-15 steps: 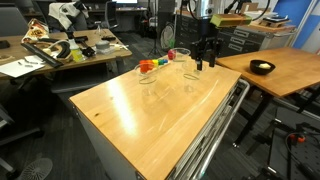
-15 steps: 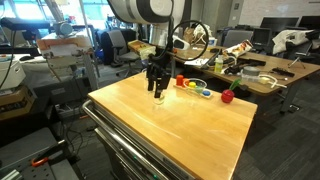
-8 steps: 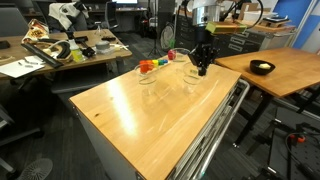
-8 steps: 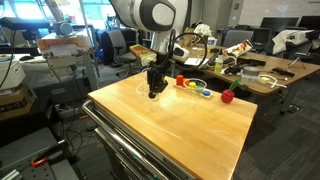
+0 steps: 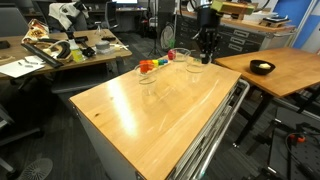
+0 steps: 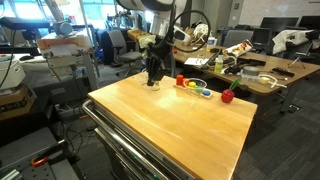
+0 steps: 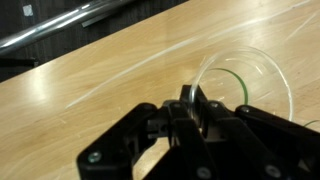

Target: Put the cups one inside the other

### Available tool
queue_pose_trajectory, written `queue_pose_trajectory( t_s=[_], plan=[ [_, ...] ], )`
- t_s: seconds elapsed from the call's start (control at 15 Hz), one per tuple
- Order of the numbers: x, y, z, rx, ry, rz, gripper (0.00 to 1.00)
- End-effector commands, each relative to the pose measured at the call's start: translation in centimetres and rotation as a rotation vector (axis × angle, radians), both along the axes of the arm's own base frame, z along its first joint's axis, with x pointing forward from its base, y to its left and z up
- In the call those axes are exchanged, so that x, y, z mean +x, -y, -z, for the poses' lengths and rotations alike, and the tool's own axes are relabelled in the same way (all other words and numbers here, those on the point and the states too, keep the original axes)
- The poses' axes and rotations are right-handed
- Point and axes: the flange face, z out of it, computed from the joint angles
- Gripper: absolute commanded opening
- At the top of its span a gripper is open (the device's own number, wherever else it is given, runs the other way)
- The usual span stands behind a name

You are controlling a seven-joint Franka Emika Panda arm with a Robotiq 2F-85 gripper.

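The gripper rises next and crosses over the opening of an upright clear cup, then lowers and releases the held cup's rim, since the upright cup stands on the same tabletop, over by the blocks, and the held cup has to clear its rim to go inside.
My gripper [image 7: 190, 103] is shut on the near rim of a clear plastic cup [image 7: 262, 72], with the rim pinched between the two fingertips. A green arc shows through the cup's wall. In both exterior views the gripper [image 5: 205, 56] [image 6: 153, 78] hangs over the far end of the wooden table, and the held cup [image 5: 195, 66] is a faint glint just below it. Two more clear cups stand nearby, one [image 5: 181, 55] by the far edge and one [image 5: 148, 76] further along the table beside the blocks.
Small red, orange and green blocks [image 5: 150, 66] [image 6: 196, 88] lie at the table's far end, with a toy radish [image 6: 228, 96] near them. A black bowl [image 5: 262, 67] sits on the neighbouring table. Cluttered desks stand behind, and a metal rail [image 7: 60, 25] runs along the table edge.
The jaws have gone from open to shut on the cup's rim. The gripper dipped to the cup, then rose a little with it.
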Motion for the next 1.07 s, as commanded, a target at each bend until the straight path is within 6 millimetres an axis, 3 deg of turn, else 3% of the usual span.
queue_pose_trajectory(
  t_s=[0.0,0.2,0.47,0.67,1.0],
  plan=[
    [-0.8,1.7,-5.8,0.089,-0.014,0.046,0.02],
    [0.6,4.5,-10.4,0.154,-0.006,0.129,0.01],
    [4.1,8.2,-13.6,0.153,0.007,0.188,0.01],
    [7.0,9.4,-13.8,0.150,0.017,0.186,0.01],
    [11.6,9.8,-11.4,0.139,0.010,0.160,0.01]
  ],
)
